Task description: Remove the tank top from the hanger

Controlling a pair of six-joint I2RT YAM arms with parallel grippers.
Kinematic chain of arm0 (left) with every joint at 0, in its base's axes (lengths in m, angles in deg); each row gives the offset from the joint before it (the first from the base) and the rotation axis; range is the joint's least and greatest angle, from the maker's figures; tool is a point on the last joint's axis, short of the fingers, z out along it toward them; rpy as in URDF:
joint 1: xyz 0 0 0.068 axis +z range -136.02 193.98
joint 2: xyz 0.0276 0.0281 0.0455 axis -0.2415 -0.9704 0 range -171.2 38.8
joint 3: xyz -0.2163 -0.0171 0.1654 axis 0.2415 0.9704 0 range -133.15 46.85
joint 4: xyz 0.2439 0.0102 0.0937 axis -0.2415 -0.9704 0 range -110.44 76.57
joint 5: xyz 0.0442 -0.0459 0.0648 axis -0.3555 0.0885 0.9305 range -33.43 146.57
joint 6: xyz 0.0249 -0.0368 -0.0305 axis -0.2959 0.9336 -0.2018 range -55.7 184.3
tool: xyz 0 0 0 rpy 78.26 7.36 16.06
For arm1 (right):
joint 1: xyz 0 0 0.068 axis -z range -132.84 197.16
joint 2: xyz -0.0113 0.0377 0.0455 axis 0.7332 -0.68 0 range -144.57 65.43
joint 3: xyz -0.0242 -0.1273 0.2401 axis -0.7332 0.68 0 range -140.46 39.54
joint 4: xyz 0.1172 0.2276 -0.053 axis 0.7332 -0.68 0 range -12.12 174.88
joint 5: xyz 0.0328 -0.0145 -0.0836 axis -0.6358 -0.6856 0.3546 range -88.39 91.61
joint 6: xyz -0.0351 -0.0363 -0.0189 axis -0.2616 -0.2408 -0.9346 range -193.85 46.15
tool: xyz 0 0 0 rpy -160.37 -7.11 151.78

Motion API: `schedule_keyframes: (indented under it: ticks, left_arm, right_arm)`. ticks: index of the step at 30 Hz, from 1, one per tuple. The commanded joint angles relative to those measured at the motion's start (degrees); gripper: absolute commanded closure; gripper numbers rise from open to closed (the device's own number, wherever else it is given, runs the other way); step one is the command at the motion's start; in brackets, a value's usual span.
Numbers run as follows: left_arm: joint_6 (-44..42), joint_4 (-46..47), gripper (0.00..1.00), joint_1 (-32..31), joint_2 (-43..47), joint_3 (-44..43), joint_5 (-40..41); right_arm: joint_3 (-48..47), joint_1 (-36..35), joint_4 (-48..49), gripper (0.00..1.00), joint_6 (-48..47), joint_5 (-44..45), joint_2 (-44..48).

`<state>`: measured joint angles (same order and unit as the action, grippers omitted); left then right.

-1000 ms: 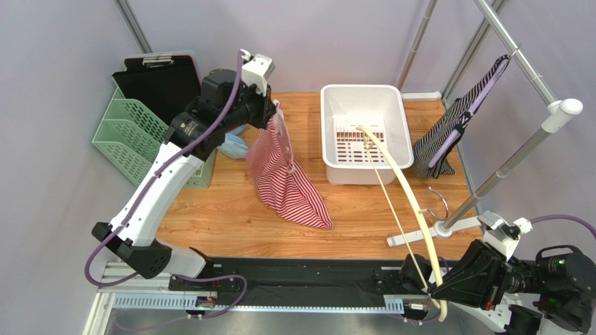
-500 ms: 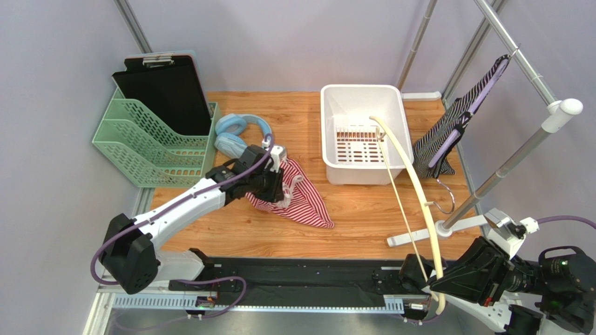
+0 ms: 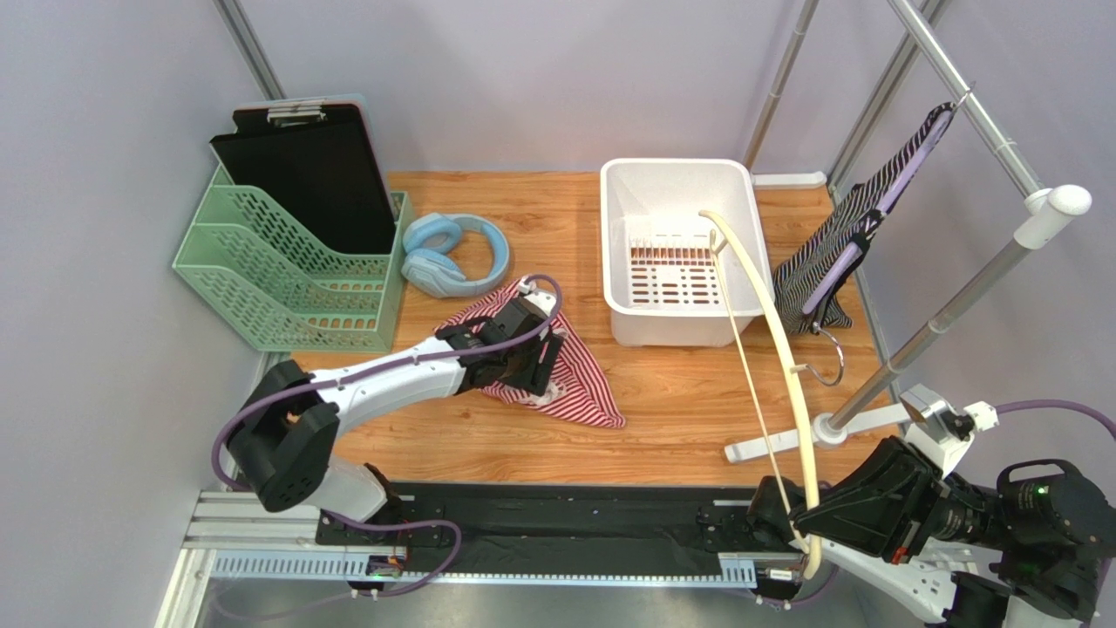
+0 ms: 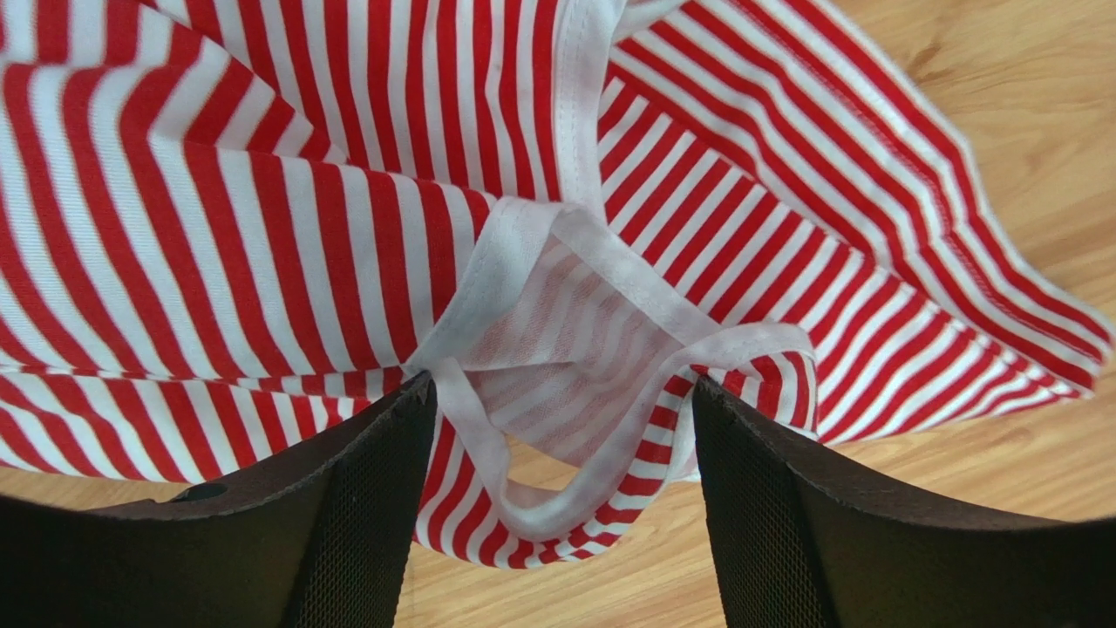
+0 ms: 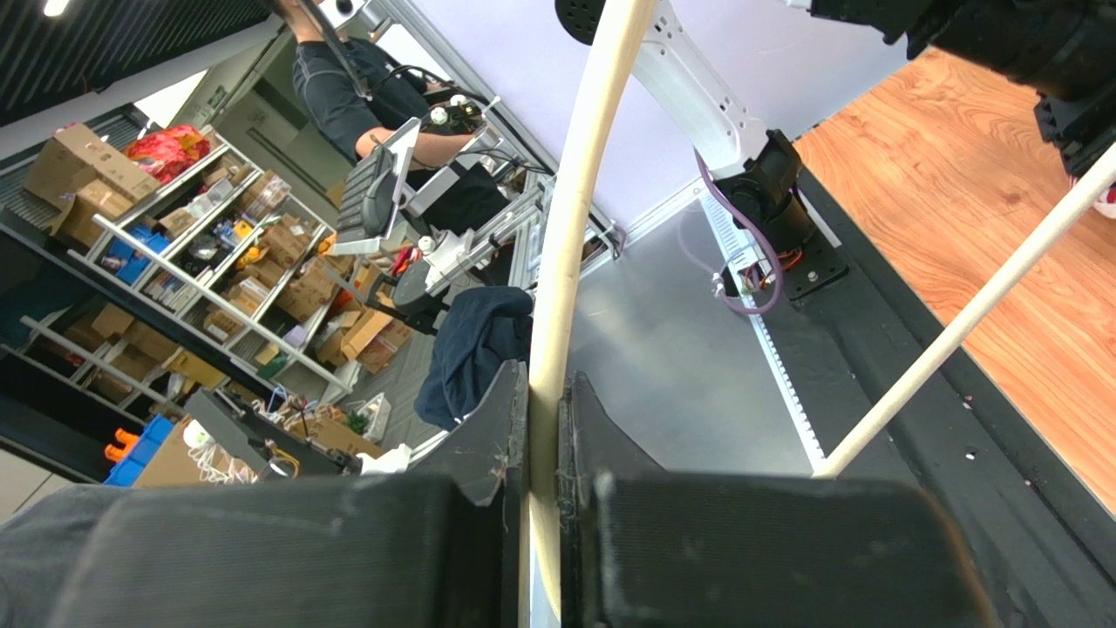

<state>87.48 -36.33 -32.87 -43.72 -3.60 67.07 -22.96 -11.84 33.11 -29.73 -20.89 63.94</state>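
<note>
The white-edged strap loop [image 4: 566,504] lies loose between my open fingers, so my left gripper will go down further onto the tank top and close on it.
The red-and-white striped tank top [image 3: 590,386] lies crumpled on the wooden table, off the hanger. My left gripper [image 3: 541,353] sits low over it and is open. In the left wrist view a white-edged strap loop of the tank top [image 4: 576,393] lies loose between the fingers [image 4: 354,510], and neither finger presses it. At the near right, my right gripper [image 3: 804,523] is shut on the lower end of the pale wooden hanger [image 3: 793,386]. The hanger arcs up over the white basket. In the right wrist view the hanger [image 5: 583,196] is clamped between the pads of my right gripper [image 5: 546,432].
A white basket [image 3: 681,173] stands at the back centre. Blue headphones [image 3: 452,253], a green file rack [image 3: 262,268] and a black clipboard [image 3: 308,157] are at the back left. A metal clothes rack [image 3: 969,288] carries a black-and-white striped garment [image 3: 852,236] on the right.
My left arm came down from high above the table with the tank top, laid it on the wood and opened its jaws, letting go. The right gripper kept hold of the hanger, shifting slightly.
</note>
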Motion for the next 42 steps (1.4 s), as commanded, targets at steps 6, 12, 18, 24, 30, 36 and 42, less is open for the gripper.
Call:
schedule_keyframes:
  ticks: [6,12,18,24,30,36,42]
  left_arm:
    - [8.45,5.31,0.22,-2.02,-6.16,2.9,3.56]
    - [13.2,9.88,0.35,-2.02,-10.2,5.89,0.66]
    - [15.23,12.0,0.8,-2.02,-9.42,8.09,-0.05]
    - [12.52,2.8,1.0,-1.93,0.49,3.89,4.87]
    - [6.19,-10.39,1.0,-1.93,10.44,-9.71,9.62]
    - [-3.83,-16.12,1.0,-2.02,14.84,-26.58,11.91]
    - [-14.38,-13.06,1.0,-2.02,11.16,-45.29,6.92]
  right_arm:
    - [1.15,-0.15,4.83,1.0,0.09,1.67,1.23]
    - [2.29,-0.06,4.57,1.0,0.97,1.93,2.71]
    - [1.51,-0.23,3.17,1.0,1.5,2.55,3.61]
    - [0.54,-0.15,1.06,1.0,1.06,3.17,4.4]
    - [0.01,-0.15,-0.17,1.0,-0.43,2.81,4.48]
    - [-1.22,-0.15,-0.88,1.0,-1.49,2.2,4.57]
    - [-3.24,-0.06,-1.32,1.0,-2.9,1.94,4.57]
